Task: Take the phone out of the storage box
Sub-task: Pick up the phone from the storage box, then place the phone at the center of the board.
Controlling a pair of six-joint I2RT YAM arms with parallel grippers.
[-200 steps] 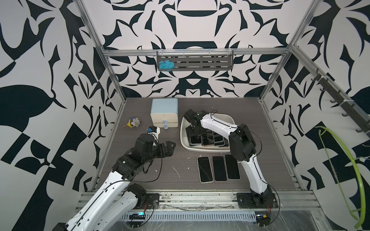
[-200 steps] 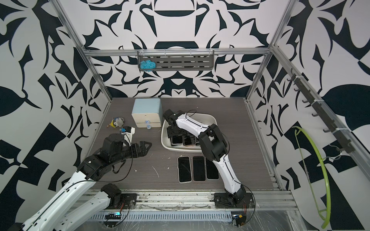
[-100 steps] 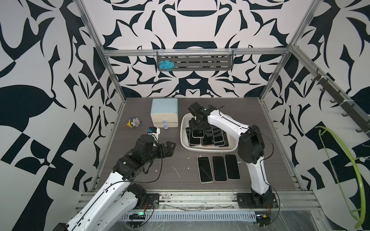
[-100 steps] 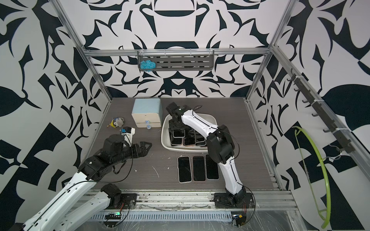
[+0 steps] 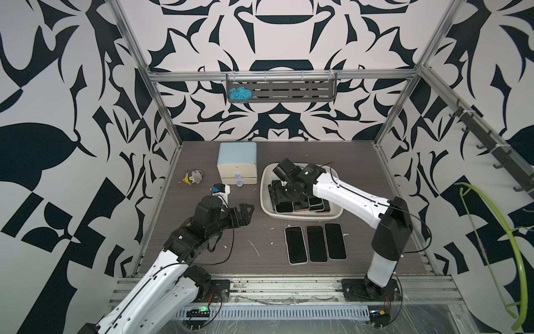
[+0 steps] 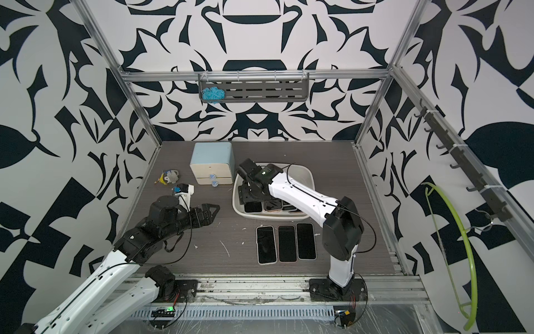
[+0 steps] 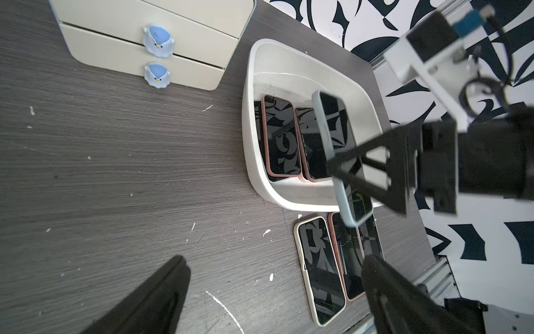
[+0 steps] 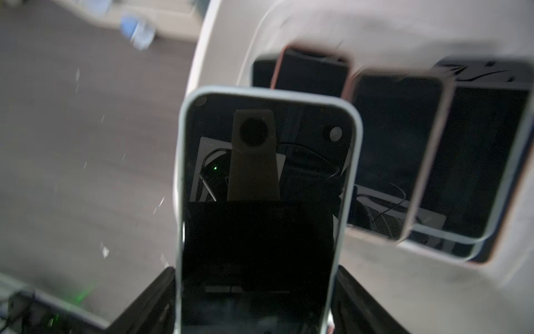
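I need to move my right gripper back next, lower the phone onto the bare tabletop beside the row of phones and release.
My right gripper (image 8: 255, 289) is shut on the sides of a phone (image 8: 265, 173) in a pale blue-grey case, its dark screen facing the camera. The left wrist view shows this phone (image 7: 338, 150) held tilted above the cream-white storage box (image 7: 248, 138), clear of the phones below. In both top views the right gripper (image 5: 278, 193) (image 6: 248, 193) hangs over the left part of the storage box (image 5: 264, 199) (image 6: 235, 199). Several more phones (image 5: 300, 206) (image 8: 396, 150) lie inside. My left gripper (image 5: 245, 212) (image 7: 276, 260) is open above bare table, left of the box.
Three phones (image 5: 315, 244) (image 6: 286, 244) (image 7: 320, 269) lie side by side on the table in front of the box. A blue-topped drawer unit (image 5: 237, 163) stands behind and left of the box, with a small plush toy (image 5: 194, 177) further left.
My right gripper has risen from among the phones in the box with one phone in its grip, and the arm's elbow has swung right. The left arm has not moved.
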